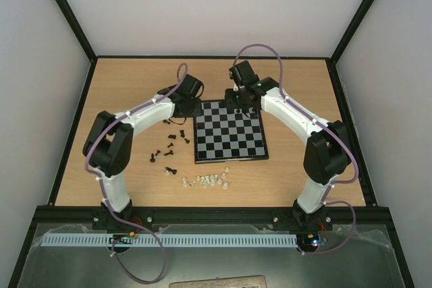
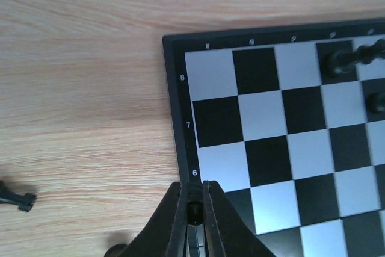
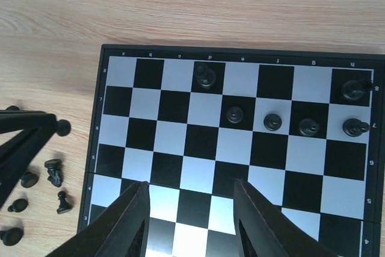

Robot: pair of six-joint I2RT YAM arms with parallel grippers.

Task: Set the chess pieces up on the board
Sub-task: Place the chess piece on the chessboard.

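The left gripper moves outward next, lowers the black piece onto the white corner square (image 2: 210,74) and releases, since that square is empty and lies outward of and below the gripper.
The board (image 1: 231,159) lies at the table's middle, and several black chess pieces stand in its far rows (image 3: 272,121), with one on the corner square (image 3: 352,88). More black pieces (image 1: 169,146) lie loose on the wood left of it. My left gripper (image 1: 191,104) hangs over the board's far left rim (image 2: 174,88) and is shut on a small black chess piece (image 2: 194,210). My right gripper (image 3: 191,209) is open and empty above the board's middle squares, near the far edge in the top view (image 1: 237,102).
A cluster of whitish translucent pieces (image 1: 206,180) lies on the wood in front of the board. Loose black pieces (image 3: 55,174) lie left of the board in the right wrist view, below the left gripper's fingers (image 3: 21,130). One black piece (image 2: 18,197) lies on its side.
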